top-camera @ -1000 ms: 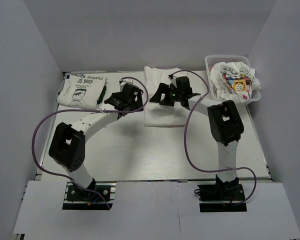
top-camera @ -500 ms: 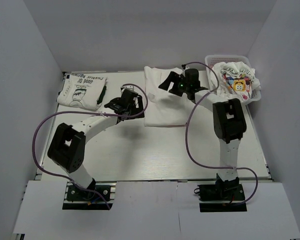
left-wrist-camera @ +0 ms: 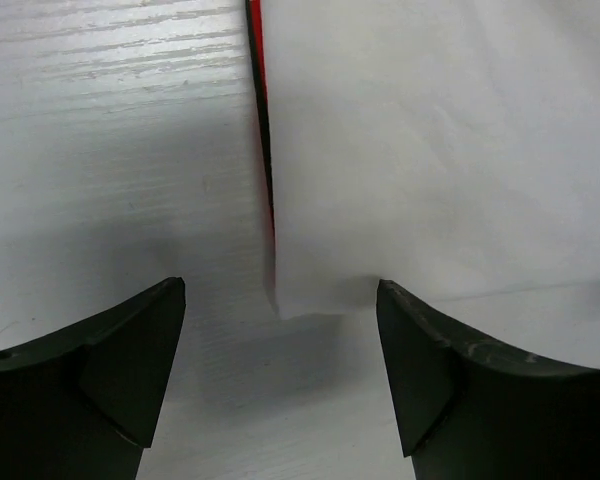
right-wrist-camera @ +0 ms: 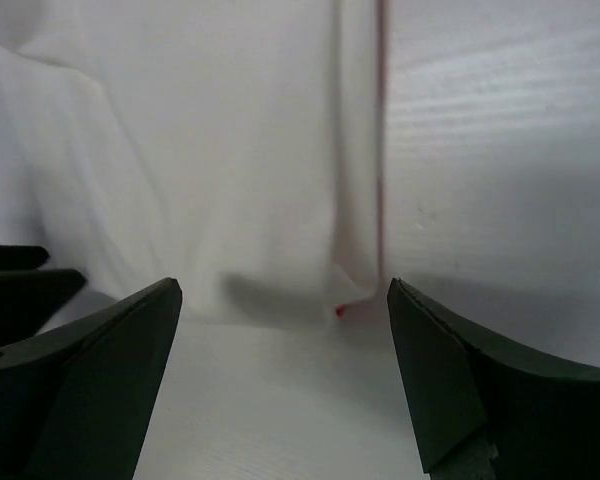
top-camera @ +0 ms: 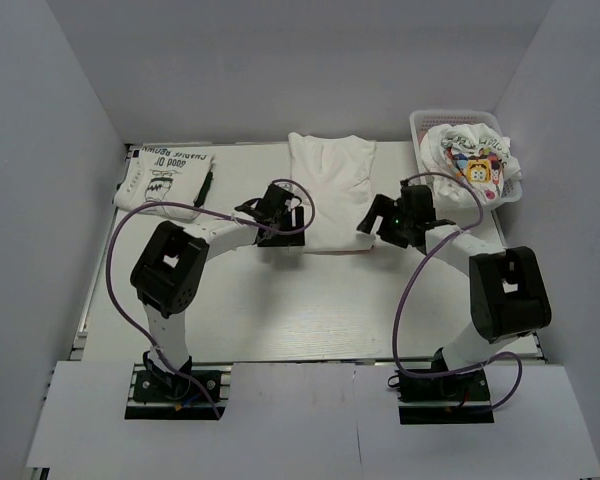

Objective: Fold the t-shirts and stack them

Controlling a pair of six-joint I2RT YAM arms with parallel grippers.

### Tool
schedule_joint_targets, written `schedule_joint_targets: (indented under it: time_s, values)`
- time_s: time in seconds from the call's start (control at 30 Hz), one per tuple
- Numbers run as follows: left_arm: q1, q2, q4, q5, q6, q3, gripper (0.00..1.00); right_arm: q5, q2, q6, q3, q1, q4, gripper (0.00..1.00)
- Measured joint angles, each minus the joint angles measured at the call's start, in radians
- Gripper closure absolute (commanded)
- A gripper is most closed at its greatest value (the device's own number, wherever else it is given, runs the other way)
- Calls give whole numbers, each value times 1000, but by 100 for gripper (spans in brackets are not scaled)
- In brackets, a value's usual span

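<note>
The t-shirt's red-specked near corner (top-camera: pixel 370 247) (right-wrist-camera: pixel 334 299) is still below the open fingers of my right gripper. I will move that gripper down and slightly back to the corner next and close on it.
A white t-shirt (top-camera: pixel 330 190) lies half folded in the middle of the table, red print showing only at its folded edges. My left gripper (top-camera: pixel 281 228) is open at its near left corner (left-wrist-camera: pixel 280 305), the corner lying just past the fingertips. My right gripper (top-camera: pixel 373 226) is open at its near right corner (right-wrist-camera: pixel 345 300), a red speck showing there. A folded t-shirt with green-black lettering (top-camera: pixel 165 180) lies at the back left. The white cartoon t-shirt (top-camera: pixel 472 163) is crumpled in the white basket (top-camera: pixel 420 125).
White walls close in the table at the back and both sides. The basket stands in the back right corner. A dark green part of the lettered shirt shows at its folded edge. Purple cables loop off both arms.
My right gripper has come from the shirt's back half to its near right corner, my left from beside the shirt to its near left corner. The right arm swung back and toward me; the left arm shifted right. The shirt's back half now lies uncovered.
</note>
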Motion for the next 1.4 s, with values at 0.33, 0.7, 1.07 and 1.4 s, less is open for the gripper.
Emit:
schedule_joint_targets:
  time_s: [0.33,0.7,1.07,1.4]
  values:
    - [0,28,54,46,-2,-4,47,-70,74,23,-82,-21,3,56]
    - [3,39,107,114,-23,-26,100,-106,104,66,-92,-21,28,100]
    - [-44,-255,79,198,-18,-254,100,-145,-264,56,-253,2,-85,100]
    - [-70,-596,83,327,15,-261,100,-122,-662,52,-235,17,-200,100]
